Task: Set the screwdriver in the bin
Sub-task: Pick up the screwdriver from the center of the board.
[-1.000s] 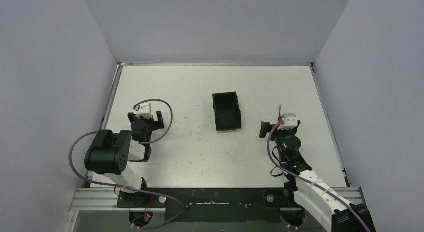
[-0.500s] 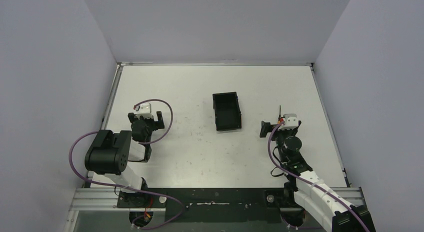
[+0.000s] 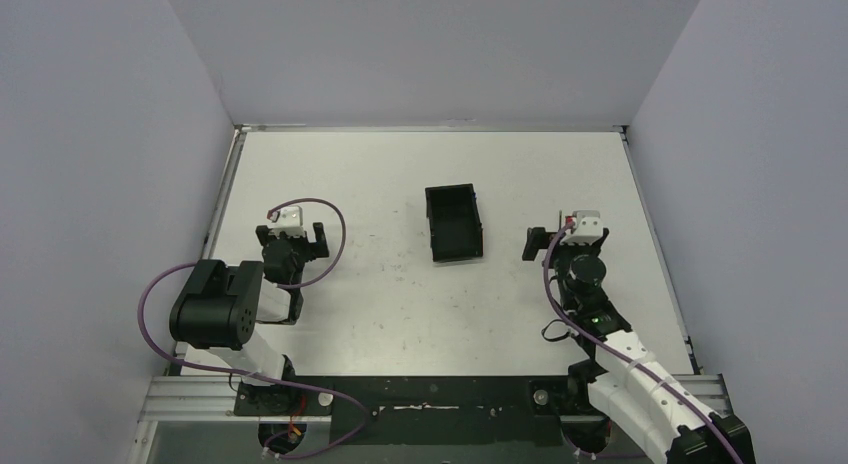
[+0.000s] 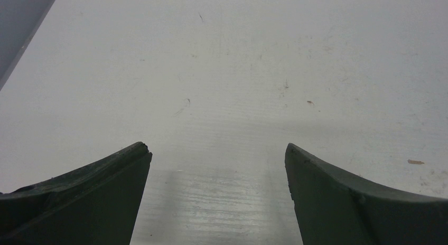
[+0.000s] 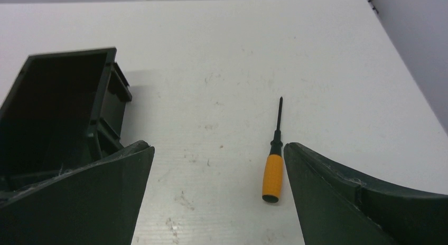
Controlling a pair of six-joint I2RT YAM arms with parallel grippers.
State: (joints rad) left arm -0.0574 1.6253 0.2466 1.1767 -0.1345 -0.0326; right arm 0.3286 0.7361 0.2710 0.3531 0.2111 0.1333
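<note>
I should lower my right gripper rightward in the wrist view onto the orange handle [image 5: 272, 177].
The screwdriver [image 5: 273, 177], orange handle near me and thin dark shaft pointing away, lies flat on the white table. It sits between the fingers of my right gripper [image 5: 217, 148], close to the right finger, untouched. That gripper is open. In the top view the right gripper [image 3: 565, 240] hangs over the screwdriver and hides it. The black bin [image 3: 455, 222] stands open-topped just left of the right gripper; the right wrist view shows the bin [image 5: 58, 107] beside the left finger. My left gripper [image 3: 291, 236] is open at the table's left over bare table [image 4: 222, 97], holding nothing.
Grey walls enclose the white table [image 3: 400, 174] on the left, back and right. The table's right edge [image 3: 655, 244] runs close to the right gripper. A purple cable [image 3: 330, 224] loops beside the left wrist.
My right gripper has moved a little forward and right, covering the screwdriver shaft that showed ahead of it in the top view. The left arm and the bin have not moved.
</note>
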